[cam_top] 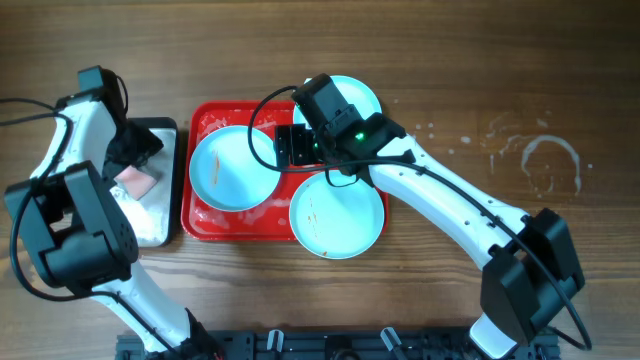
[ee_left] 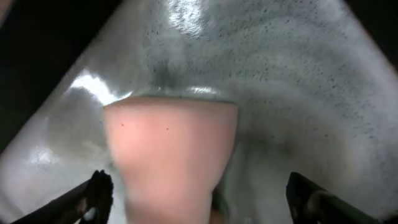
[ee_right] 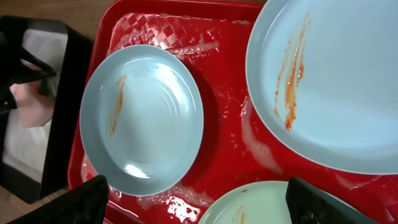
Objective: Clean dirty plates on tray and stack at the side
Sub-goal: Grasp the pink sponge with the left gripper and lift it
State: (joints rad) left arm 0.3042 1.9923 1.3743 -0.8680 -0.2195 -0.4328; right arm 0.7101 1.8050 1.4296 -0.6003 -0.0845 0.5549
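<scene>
The rim of the plate beside the black-rimmed tray, on the side facing the other plates, sits below the open fingers, so the right gripper needs to go down onto it next.
The red tray (cam_top: 200, 215) holds three pale blue plates: one on its left half (cam_top: 232, 167), one overhanging the front right corner (cam_top: 337, 214), and one at the back (cam_top: 365, 95), partly under my right arm. In the right wrist view, orange-brown smears show on the plates (ee_right: 142, 118) (ee_right: 329, 81) (ee_right: 261, 205). My right gripper (ee_right: 199, 205) hangs open above the tray (ee_right: 217, 149), holding nothing. My left gripper (ee_left: 199, 202) is open low over a pink sponge (ee_left: 168, 155). The sponge lies between its fingers (ee_left: 93, 196), with a gap on the right side.
A black-rimmed tray with a white inside (cam_top: 160, 225) stands left of the red tray, and the sponge (cam_top: 133, 180) lies in it. Soapy foam (ee_right: 261, 146) streaks the red tray. Water marks (cam_top: 545, 160) are on the wooden table at the right.
</scene>
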